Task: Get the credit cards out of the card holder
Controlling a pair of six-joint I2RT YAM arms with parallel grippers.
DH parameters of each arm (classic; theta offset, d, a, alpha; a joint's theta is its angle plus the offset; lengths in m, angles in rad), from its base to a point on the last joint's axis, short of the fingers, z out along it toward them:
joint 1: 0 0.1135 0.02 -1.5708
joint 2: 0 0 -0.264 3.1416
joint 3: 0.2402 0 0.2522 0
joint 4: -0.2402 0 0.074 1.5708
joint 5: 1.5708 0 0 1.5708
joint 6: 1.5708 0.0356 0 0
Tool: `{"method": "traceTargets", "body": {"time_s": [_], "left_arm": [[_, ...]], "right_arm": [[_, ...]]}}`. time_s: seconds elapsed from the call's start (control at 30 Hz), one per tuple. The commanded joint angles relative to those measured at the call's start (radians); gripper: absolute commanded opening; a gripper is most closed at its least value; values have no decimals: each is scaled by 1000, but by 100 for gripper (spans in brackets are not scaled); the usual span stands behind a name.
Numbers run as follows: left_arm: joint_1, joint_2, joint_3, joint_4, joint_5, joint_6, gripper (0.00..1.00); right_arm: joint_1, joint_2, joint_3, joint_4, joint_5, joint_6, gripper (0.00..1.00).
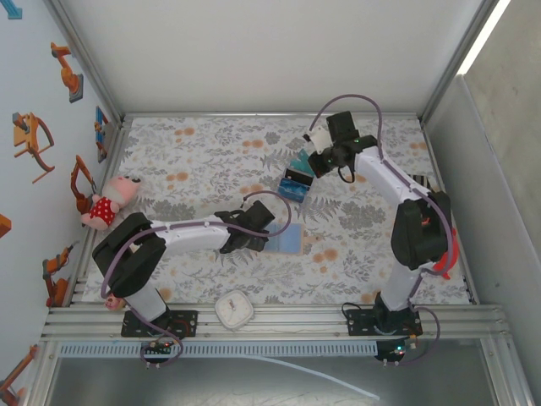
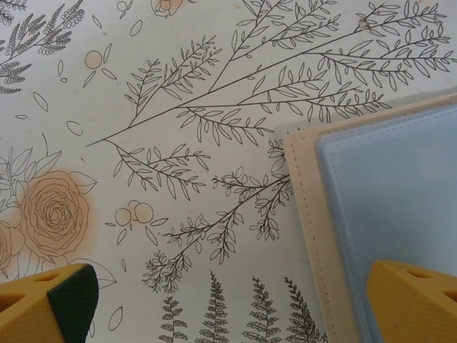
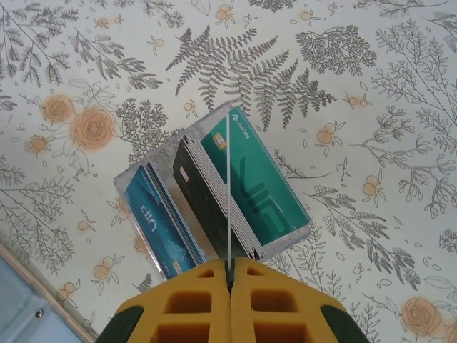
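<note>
The credit card is still above the box (image 1: 296, 179). My right gripper should next lower it onto the teal cards and let it go.
The card holder (image 1: 287, 241) lies open on the floral cloth, tan border and pale blue inside (image 2: 400, 193). My left gripper (image 1: 258, 227) hangs open just above it (image 2: 228, 311); one fingertip (image 2: 414, 300) is over the holder's left part, the other (image 2: 50, 307) over bare cloth. My right gripper (image 3: 230, 275) is shut on a thin credit card (image 3: 227, 186) seen edge-on. That card stands over a clear box of teal, black and blue cards (image 3: 264, 186) on the cloth. From above, the right gripper (image 1: 314, 156) is at the back, by that box (image 1: 296, 179).
A pink plush toy (image 1: 108, 201) lies at the left edge of the cloth. A white square clock (image 1: 234, 309) sits on the front rail between the arm bases. Walls close in the table (image 1: 211, 152) on the left, back and right.
</note>
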Motion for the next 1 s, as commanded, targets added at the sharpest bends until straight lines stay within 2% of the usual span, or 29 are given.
{"method": "traceTargets", "body": {"time_s": [0.0,0.43,0.97], "left_arm": [[3,-1,14,-53,-19,25,97],[2,-135,19,-21,-6,16,97],[48,-249,-9,11,-41,3,97]], "right_arm": [[-8,55,77,-41,20,-66,0],[-8,204,240,-117,32,-160,0],[-10,241,247,-162,-4,-200,0]]}}
